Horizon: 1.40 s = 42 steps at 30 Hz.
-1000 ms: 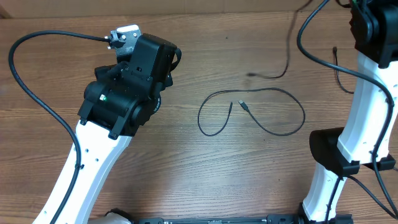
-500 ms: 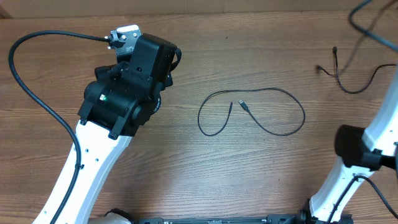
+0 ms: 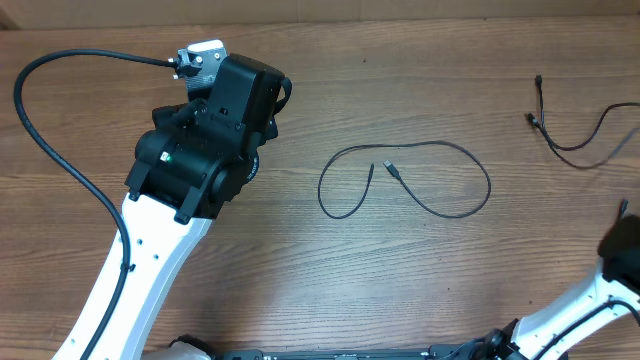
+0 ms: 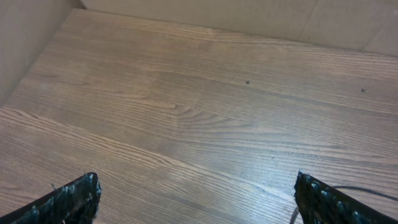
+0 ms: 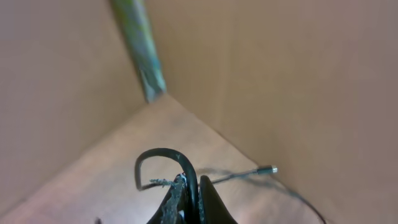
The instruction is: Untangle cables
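My right gripper draws back and down toward the tabletop next and releases the cable there, since part of it lies against the other cable near the plugs.
One thin black cable (image 3: 440, 205) lies in an open loop at the table's middle, both plug ends near its centre. A second thin cable (image 3: 570, 145) lies at the far right and runs off the right edge. In the right wrist view my right gripper (image 5: 193, 190) is shut on this cable (image 5: 163, 152), which arches above the fingertips; its small plug (image 5: 268, 168) trails to the right. The right gripper is out of the overhead view. My left gripper (image 4: 196, 193) is open and empty above bare table, left of the loop; a bit of the loop (image 4: 364, 188) shows by its right finger.
The left arm (image 3: 200, 150) with its thick black cable (image 3: 40, 130) covers the table's left side. The right arm's elbow (image 3: 625, 250) is at the right edge. Cardboard walls (image 5: 280, 74) stand close around the right gripper and along the table's back (image 4: 249, 18).
The right arm has swung right, mostly out of the overhead view, dragging the second cable to the right, away from the central loop. The left arm and the loop have not moved.
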Available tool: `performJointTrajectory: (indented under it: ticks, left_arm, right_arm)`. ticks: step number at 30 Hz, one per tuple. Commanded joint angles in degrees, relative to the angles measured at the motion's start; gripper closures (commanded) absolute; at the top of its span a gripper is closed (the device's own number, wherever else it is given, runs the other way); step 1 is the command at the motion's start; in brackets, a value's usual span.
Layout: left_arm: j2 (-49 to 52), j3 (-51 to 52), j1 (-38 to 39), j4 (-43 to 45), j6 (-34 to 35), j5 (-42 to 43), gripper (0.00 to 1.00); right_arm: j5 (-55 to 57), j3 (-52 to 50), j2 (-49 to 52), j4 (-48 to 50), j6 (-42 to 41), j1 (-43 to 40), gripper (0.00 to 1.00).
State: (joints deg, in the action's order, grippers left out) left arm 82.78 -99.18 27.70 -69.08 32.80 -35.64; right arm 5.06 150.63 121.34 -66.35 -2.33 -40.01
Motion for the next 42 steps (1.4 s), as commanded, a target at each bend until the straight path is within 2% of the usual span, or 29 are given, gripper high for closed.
performJointTrajectory:
  ticks: [1, 6, 7, 8, 10, 12, 14, 22, 27, 33, 38, 42]
  left_arm:
    - [0.4, -1.1, -0.3, 0.0, -0.7, -0.3, 0.00]
    - [0.4, -1.1, -0.3, 0.0, -0.7, -0.3, 0.00]
    - [0.4, -1.1, -0.3, 0.0, -0.7, -0.3, 0.00]
    - [0.4, -1.1, -0.3, 0.0, -0.7, -0.3, 0.00]
    - [0.4, -1.1, -0.3, 0.0, -0.7, -0.3, 0.00]
    - [0.4, -1.1, -0.3, 0.0, -0.7, -0.3, 0.00]
    - [0.4, -1.1, -0.3, 0.0, -0.7, -0.3, 0.00]
    - [0.4, -1.1, -0.3, 0.0, -0.7, -0.3, 0.01]
    - [0.4, -1.1, -0.3, 0.0, -0.7, -0.3, 0.01]
    - [0.4, -1.1, -0.3, 0.0, -0.7, -0.3, 0.01]
    - [0.4, -1.1, -0.3, 0.0, -0.7, -0.3, 0.00]
    - [0.4, -1.1, -0.3, 0.0, -0.7, -0.3, 0.00]
  right_arm:
    - [-3.9, -4.0, -1.1, 1.0, -0.7, -1.7, 0.96]
    - [-4.4, -10.7, -1.1, 3.0, -3.5, -4.0, 0.96]
    - [-5.2, -11.7, -1.1, 3.3, -3.8, -4.2, 0.90]
    - [-6.4, -12.6, -1.1, 3.6, -3.9, -4.3, 0.80]
    - [-10.4, -14.1, -1.1, 4.0, -3.9, -4.3, 0.40]
    - [-14.0, -15.0, -1.1, 4.2, -3.9, -4.3, 0.16]
    - [-18.6, -15.7, -1.1, 4.1, -3.9, -4.0, 0.00]
    - [-35.3, -18.3, -1.0, -1.9, -3.8, -1.0, 0.00]
    - [-36.5, -22.7, -1.0, -6.2, -3.6, 3.8, 0.00]
    - [-36.4, -33.2, -1.0, -5.6, -3.2, 12.5, 0.00]
    - [-36.5, -41.6, -1.0, -3.1, 3.2, 20.8, 0.00]
    - [-34.1, -46.0, -1.0, -2.9, 11.5, 27.7, 0.00]
